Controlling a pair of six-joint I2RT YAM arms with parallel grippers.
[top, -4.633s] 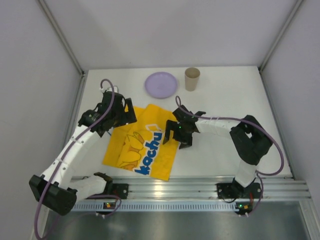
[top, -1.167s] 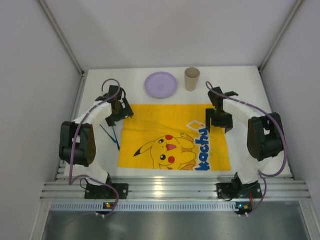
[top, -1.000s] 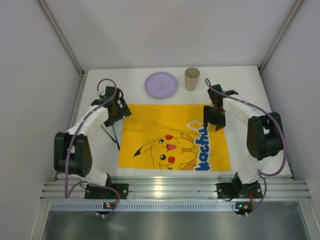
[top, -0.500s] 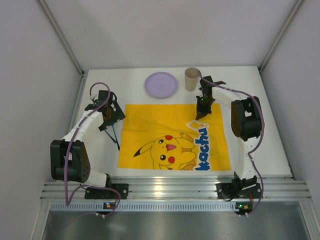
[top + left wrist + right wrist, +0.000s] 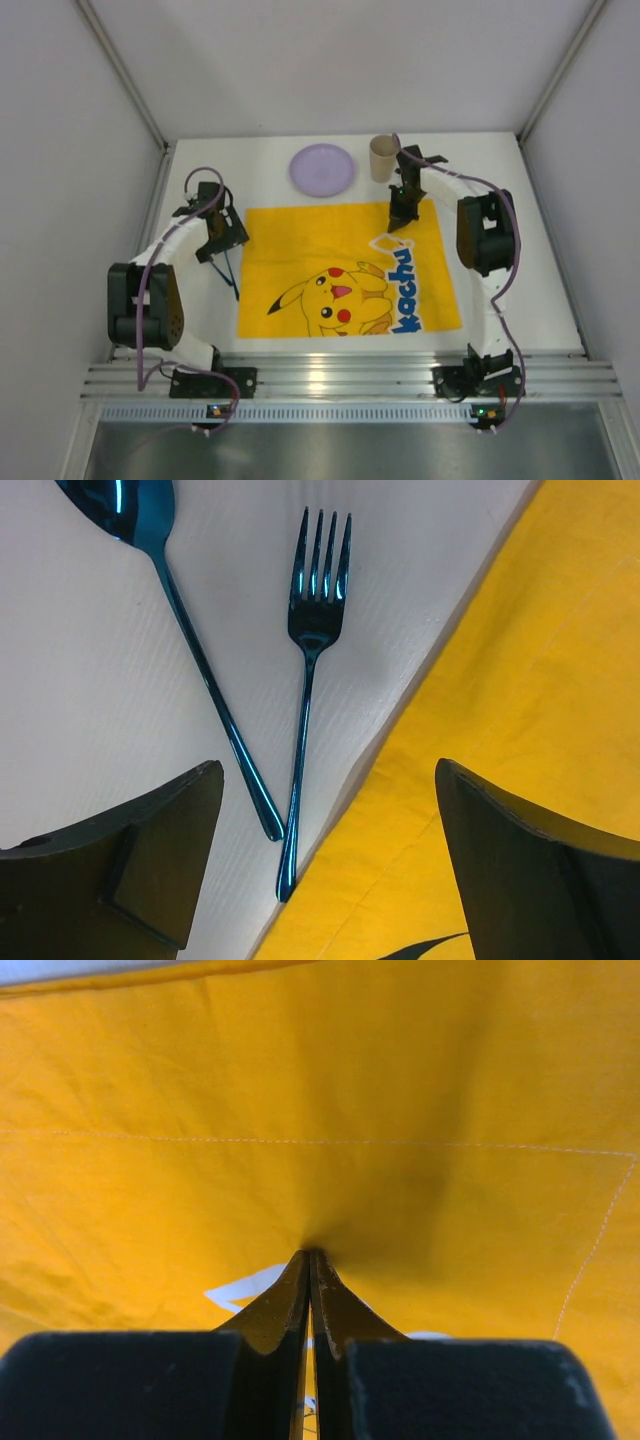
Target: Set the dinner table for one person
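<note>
Next, my left gripper moves down onto the fork's handle close to its tined head (image 5: 227, 254) (image 5: 306, 695) and closes, because there the spoon's handle spreads clear of the fork's.
A yellow cartoon-printed mat (image 5: 330, 250) lies spread flat on the white dinner table (image 5: 500, 200). My right gripper (image 5: 397, 222) stands on the mat's far right part, near the blue lettering. In the right wrist view its tips (image 5: 310, 1255) are shut together, and the cloth (image 5: 300, 1080) puckers around them. My left gripper (image 5: 222, 240) hangs open over the mat's left edge (image 5: 500, 680), holding nothing. Below it on the bare table (image 5: 80, 680) lie a blue metal fork (image 5: 312, 630) and spoon (image 5: 190, 650). The fork's handle end touches the mat's edge.
A lilac plate (image 5: 322, 169) and a tan paper cup (image 5: 383, 158) stand at the back of the table, just beyond the mat. The cup is close behind my right gripper. White walls enclose the table on three sides.
My right gripper has shut and moved left and back, from the mat's right side to near the cup. The mat's far right corner has shifted left. My left gripper has drawn slightly left.
</note>
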